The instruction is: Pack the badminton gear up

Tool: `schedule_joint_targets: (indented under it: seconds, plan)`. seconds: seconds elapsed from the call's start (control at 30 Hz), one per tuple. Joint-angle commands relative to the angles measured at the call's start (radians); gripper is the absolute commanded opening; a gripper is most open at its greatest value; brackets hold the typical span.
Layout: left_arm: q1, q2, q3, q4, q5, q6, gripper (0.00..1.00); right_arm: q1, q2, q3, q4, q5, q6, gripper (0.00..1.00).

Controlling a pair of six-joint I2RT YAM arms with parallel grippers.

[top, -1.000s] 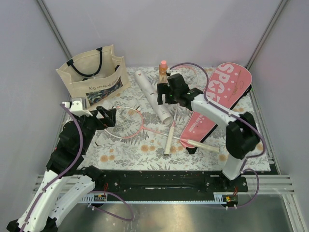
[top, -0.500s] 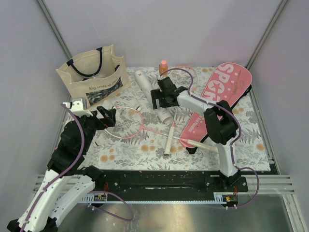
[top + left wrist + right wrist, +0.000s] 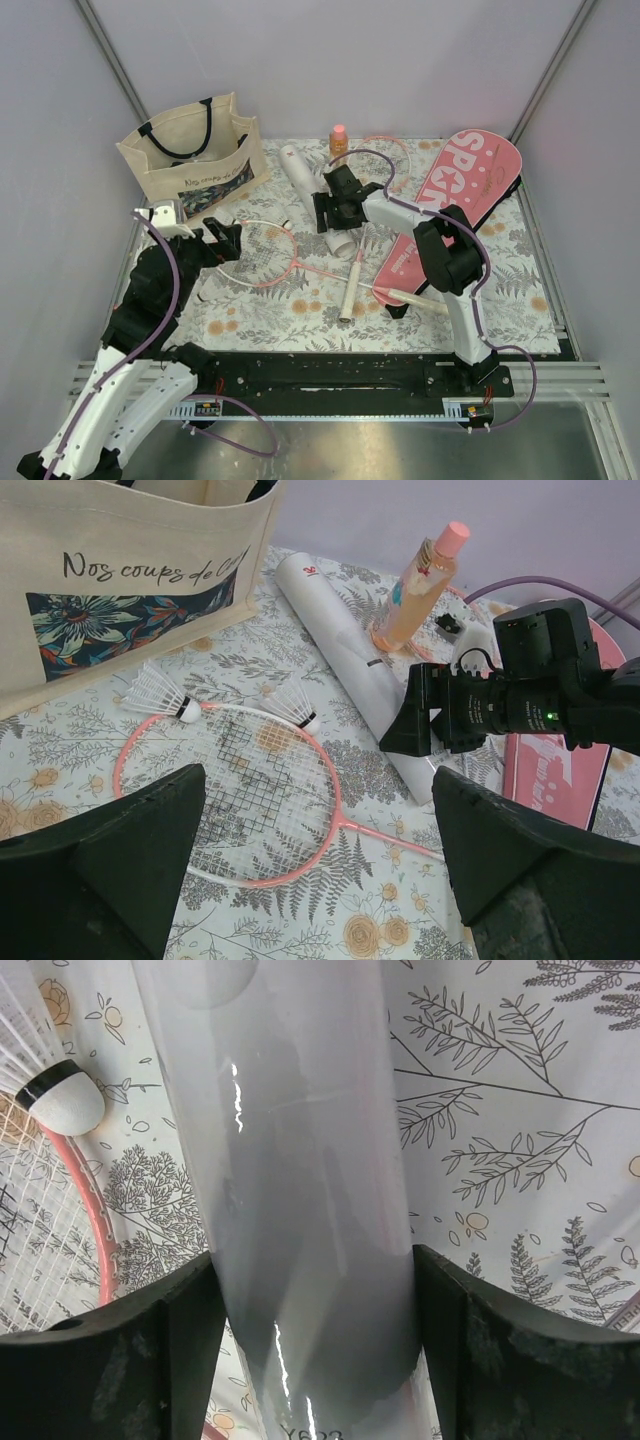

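Note:
My left gripper reaches across to the right in the top view and straddles the middle of the tube next, since the tube's near part is taken.
The long white tube lies slanted on the floral mat. My right gripper straddles its near part, and in the right wrist view both fingers press the tube's sides. One pink racket's head lies left of the tube, with its handle by the cover. The other racket's handle lies in the middle. The pink "SPORT" cover lies at the right. My left gripper is open and empty, hovering above the racket head.
A beige tote bag stands at the back left. An orange bottle with a pink cap stands behind the tube. Two white shuttlecocks lie by the racket head. Grey walls enclose the mat.
My right gripper has come down over the tube. The left arm has barely moved.

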Motion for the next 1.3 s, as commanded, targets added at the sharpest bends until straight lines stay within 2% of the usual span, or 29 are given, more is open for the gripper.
schedule_joint_targets:
  seconds: [0.0, 0.2, 0.37, 0.57, 1.0, 1.17, 1.27]
  plan:
    - [0.005, 0.025, 0.002, 0.048, 0.020, -0.016, 0.98, -0.005, -0.092, -0.019, 0.075, -0.045, -0.006, 0.61]
    - [0.005, 0.120, 0.080, -0.018, 0.064, -0.109, 0.94, -0.004, -0.281, -0.173, 0.192, -0.085, 0.015, 0.50]
    - [0.005, 0.227, 0.137, -0.056, 0.124, -0.189, 0.92, -0.004, -0.441, -0.333, 0.307, -0.112, 0.075, 0.47]
    - [0.005, 0.335, 0.154, -0.015, 0.175, -0.272, 0.93, -0.005, -0.620, -0.511, 0.410, -0.160, 0.150, 0.44]
    - [0.001, 0.508, 0.037, 0.537, 0.446, -0.410, 0.99, -0.004, -1.076, -0.966, 0.773, -0.350, 0.394, 0.44]
    - [-0.022, 0.567, -0.012, 0.779, 0.538, -0.464, 0.99, -0.004, -1.183, -1.065, 0.931, -0.407, 0.480, 0.46]
    - [-0.042, 0.606, -0.011, 0.868, 0.574, -0.473, 0.99, -0.002, -1.206, -1.094, 1.002, -0.434, 0.510, 0.46]
